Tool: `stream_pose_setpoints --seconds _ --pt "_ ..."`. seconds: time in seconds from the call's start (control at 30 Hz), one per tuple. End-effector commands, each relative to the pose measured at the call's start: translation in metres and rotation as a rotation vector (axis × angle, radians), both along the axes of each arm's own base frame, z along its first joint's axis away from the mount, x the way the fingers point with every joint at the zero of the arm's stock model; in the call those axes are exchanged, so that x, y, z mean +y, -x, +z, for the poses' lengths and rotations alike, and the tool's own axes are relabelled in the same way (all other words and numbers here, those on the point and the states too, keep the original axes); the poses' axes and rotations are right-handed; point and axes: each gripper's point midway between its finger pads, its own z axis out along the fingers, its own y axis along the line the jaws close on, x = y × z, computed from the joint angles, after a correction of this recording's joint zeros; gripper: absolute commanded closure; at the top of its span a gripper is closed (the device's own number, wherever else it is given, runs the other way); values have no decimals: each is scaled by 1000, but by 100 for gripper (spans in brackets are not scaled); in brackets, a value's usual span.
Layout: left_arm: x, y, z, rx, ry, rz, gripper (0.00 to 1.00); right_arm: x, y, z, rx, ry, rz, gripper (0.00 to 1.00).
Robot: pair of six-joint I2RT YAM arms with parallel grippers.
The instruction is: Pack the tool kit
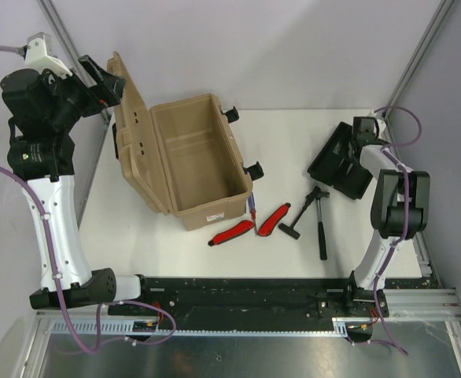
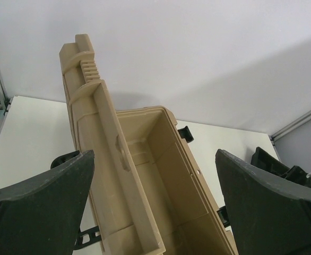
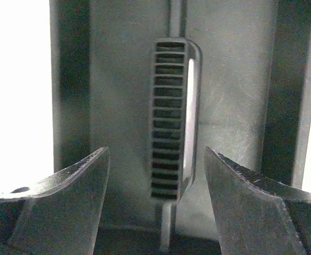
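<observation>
The right gripper rises, moves back and lowers onto the T-shaped tool's black handle [image 1: 306, 205] next, as the tray's handle sits untouched between open fingers.
The tan toolbox [image 1: 215, 211] stands open at centre-left with nothing inside, its lid [image 1: 136, 142] upright on the left side. My left gripper [image 1: 107, 81] is open and empty, raised beside the lid's top edge. In the left wrist view the lid [image 2: 92, 117] and the box wall [image 2: 171, 170] lie below my left gripper [image 2: 155, 159]. The black inner tray [image 1: 333, 161] lies on the table at the right. My right gripper [image 1: 350, 151] is open over it, its fingers either side of the tray's ribbed handle [image 3: 169, 117] without touching it. Two red utility knives with a screwdriver between them [image 1: 250, 224], and a black hammer [image 1: 321, 228], lie in front of the box.
A small black T-shaped tool [image 1: 293, 220] lies between the utility knives and the hammer. Black latches [image 1: 253, 168] stick out of the box's right side. The white table top [image 1: 293, 142] ends at grey walls at the back and a black rail in front.
</observation>
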Motion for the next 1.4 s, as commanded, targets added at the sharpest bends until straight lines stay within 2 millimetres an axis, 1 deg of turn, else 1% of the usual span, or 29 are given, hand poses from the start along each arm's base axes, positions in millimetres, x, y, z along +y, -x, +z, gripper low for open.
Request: stream_pose_setpoints --seconds 0.0,0.07,0.13,0.27,0.33,0.4,0.5,0.57,0.8,0.97,1.03,1.17,1.23,1.37 --pt "-6 11 21 -55 -1 -20 1 15 2 102 -163 76 15 23" --pt "-7 9 19 -45 13 -20 1 46 15 111 -147 69 69 24" --pt "-6 7 16 -32 29 -14 1 78 33 112 -112 49 114 27" --pt "-1 3 6 2 55 17 1 129 77 91 -44 -76 121 35" --pt "1 2 -1 23 64 33 1 146 101 78 -24 -136 102 37" --pt "2 1 -6 37 69 41 1 159 123 64 0 -148 77 38" --pt "3 -1 -11 52 74 44 1 163 145 44 44 -148 27 39" --pt "2 -2 -11 54 75 43 1 163 153 34 70 -149 1 40" --pt "4 -2 -19 71 71 51 1 166 154 0 150 -151 -37 45" --pt "5 -3 -19 72 67 55 1 171 155 -25 208 -160 -52 48" --pt "6 -4 -19 74 68 56 1 171 156 -32 225 -157 -61 49" --pt "5 -6 -20 77 67 52 1 171 157 -40 238 -146 -62 52" --pt "5 -5 -20 78 67 51 1 171 157 -44 245 -140 -58 57" --pt "5 -5 -20 76 68 52 1 171 155 -44 227 -117 -49 83"
